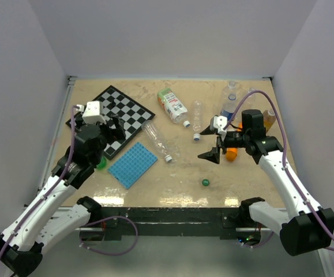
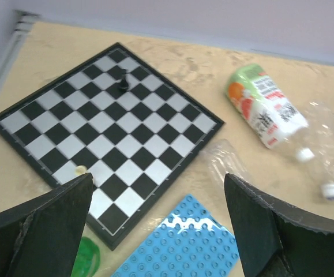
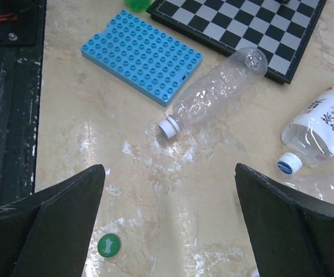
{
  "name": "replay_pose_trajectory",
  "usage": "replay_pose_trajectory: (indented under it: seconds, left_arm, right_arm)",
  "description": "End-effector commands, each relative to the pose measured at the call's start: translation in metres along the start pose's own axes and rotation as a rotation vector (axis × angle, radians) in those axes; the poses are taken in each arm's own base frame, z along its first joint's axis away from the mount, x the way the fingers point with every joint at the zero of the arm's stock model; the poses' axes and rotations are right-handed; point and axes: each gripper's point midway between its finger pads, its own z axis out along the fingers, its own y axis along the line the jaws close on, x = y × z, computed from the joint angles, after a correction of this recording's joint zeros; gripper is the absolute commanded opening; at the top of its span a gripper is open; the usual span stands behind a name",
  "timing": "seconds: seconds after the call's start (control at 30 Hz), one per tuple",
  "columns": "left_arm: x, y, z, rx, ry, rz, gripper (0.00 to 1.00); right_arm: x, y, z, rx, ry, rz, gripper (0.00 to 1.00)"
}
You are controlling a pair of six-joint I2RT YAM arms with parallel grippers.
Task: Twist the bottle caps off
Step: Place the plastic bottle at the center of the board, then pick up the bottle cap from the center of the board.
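Observation:
I need to draw my right gripper back and lower it around the loose green cap [image 1: 205, 182] [image 3: 109, 245] next, since it lies on the tabletop below the open fingers, nearer my base.
A loose green cap [image 1: 205, 182] lies on the table; it also shows in the right wrist view [image 3: 108, 244]. A clear bottle [image 1: 158, 138] lies on its side with a white cap [image 1: 168, 158] on, also seen in the right wrist view [image 3: 168, 127]. A labelled bottle [image 1: 172, 104] lies capped [image 3: 289, 164]. Another clear bottle [image 1: 197, 115] lies with its cap [image 1: 196, 137] on. My right gripper [image 1: 214, 145] is open and empty above bare table [image 3: 169, 170]. My left gripper [image 1: 113, 128] is open and empty over the chessboard's near corner [image 2: 158, 179].
A chessboard [image 1: 116, 118] with a black piece [image 2: 122, 81] lies at the back left. A blue studded plate [image 1: 132, 164] lies beside it. A green bottle [image 1: 101, 164] sits under the left arm. More bottles [image 1: 231, 95] stand at the back right, near an orange object [image 1: 231, 153].

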Motion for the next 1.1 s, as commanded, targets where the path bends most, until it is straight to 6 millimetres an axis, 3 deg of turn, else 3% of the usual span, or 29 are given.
replay_pose_trajectory:
  seconds: [0.0, 0.1, 0.3, 0.43, 0.6, 0.7, 0.83, 1.07]
  left_arm:
    - [-0.021, -0.049, -0.017, 0.295, 0.012, 0.084, 1.00]
    - [-0.022, -0.066, -0.022, 0.399, 0.029, 0.122, 1.00]
    - [-0.013, -0.085, -0.024, 0.535, 0.021, 0.243, 1.00]
    - [-0.004, -0.086, -0.020, 0.558, -0.016, 0.288, 1.00]
    - [0.012, -0.076, -0.011, 0.525, -0.070, 0.339, 1.00]
    - [0.020, -0.065, -0.009, 0.485, -0.082, 0.355, 1.00]
    - [0.011, -0.056, -0.016, 0.460, -0.138, 0.344, 1.00]
    - [0.005, -0.051, -0.023, 0.453, -0.180, 0.323, 1.00]
  right_arm:
    - [0.011, -0.011, -0.004, 0.056, 0.057, -0.033, 0.98]
    - [0.023, -0.013, -0.006, 0.052, 0.112, -0.083, 0.98]
    - [0.088, 0.001, -0.019, -0.104, 0.361, -0.306, 0.95]
    - [0.121, -0.006, -0.023, -0.121, 0.484, -0.428, 0.94]
    - [0.160, 0.007, -0.001, -0.212, 0.629, -0.458, 0.86]
    - [0.172, 0.018, 0.012, -0.258, 0.654, -0.457, 0.82]
    - [0.176, 0.031, 0.022, -0.319, 0.651, -0.449, 0.76]
    - [0.192, 0.061, 0.020, -0.413, 0.708, -0.444, 0.70]
